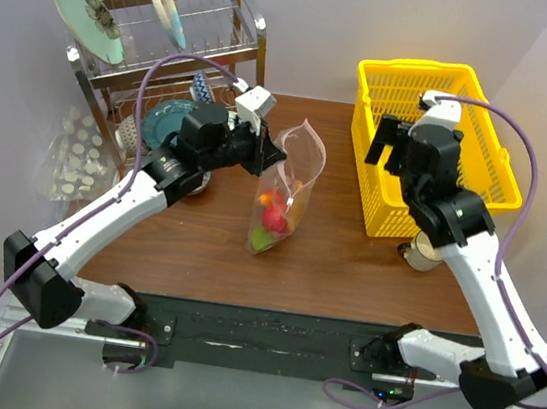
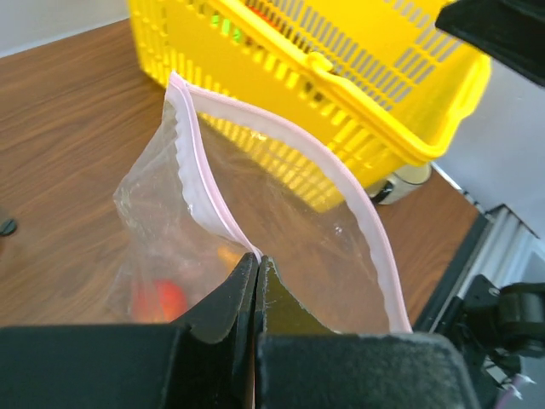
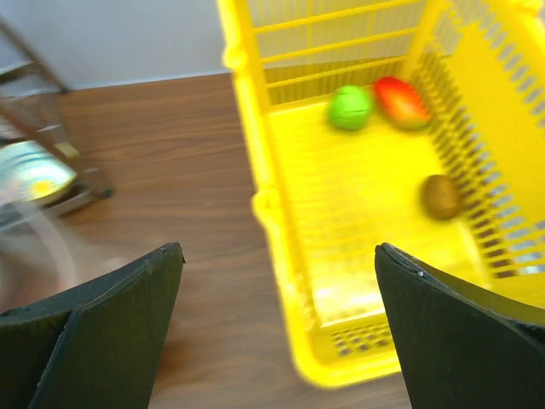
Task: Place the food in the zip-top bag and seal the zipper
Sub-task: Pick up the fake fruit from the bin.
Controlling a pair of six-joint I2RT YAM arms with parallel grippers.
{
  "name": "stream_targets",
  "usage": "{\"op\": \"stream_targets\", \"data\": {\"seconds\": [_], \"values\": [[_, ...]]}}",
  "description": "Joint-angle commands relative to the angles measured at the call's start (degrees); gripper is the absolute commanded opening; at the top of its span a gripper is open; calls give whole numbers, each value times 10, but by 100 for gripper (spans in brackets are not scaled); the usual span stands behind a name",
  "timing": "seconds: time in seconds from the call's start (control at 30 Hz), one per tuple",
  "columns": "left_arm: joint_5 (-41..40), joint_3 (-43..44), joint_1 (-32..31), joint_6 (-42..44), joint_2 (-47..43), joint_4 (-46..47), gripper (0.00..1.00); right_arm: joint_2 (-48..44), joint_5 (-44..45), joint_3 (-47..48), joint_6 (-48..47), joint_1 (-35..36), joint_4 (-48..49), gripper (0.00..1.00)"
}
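Observation:
My right gripper moves outward and down over the yellow basket onto the green piece at its far end next, as food is still outside the open bag.
The zip-top bag hangs upright at the table's middle, mouth open, with red, orange and green food at its bottom. My left gripper is shut on the bag's mouth edge; in the left wrist view the gripper pinches the pink zipper, and red food shows through the plastic. My right gripper is open and empty over the near-left rim of the yellow basket. In the right wrist view a green piece, a red piece and a tan piece lie in the basket.
A metal dish rack with plates stands at the back left, a teal plate beneath it. A clear bag with white discs lies at the left edge. A small cup sits in front of the basket.

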Motion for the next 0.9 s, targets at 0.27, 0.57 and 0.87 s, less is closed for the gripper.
{"op": "stream_targets", "data": {"seconds": [0.27, 0.57, 0.87], "values": [[-33, -94, 1, 59, -36, 81, 0, 232, -97, 121, -27, -200, 31, 99], [-16, -119, 0, 60, -21, 106, 0, 422, -236, 202, 17, -276, 76, 99], [-13, -123, 0, 71, 5, 113, 0, 584, -243, 283, 39, -285, 161, 98]]}}
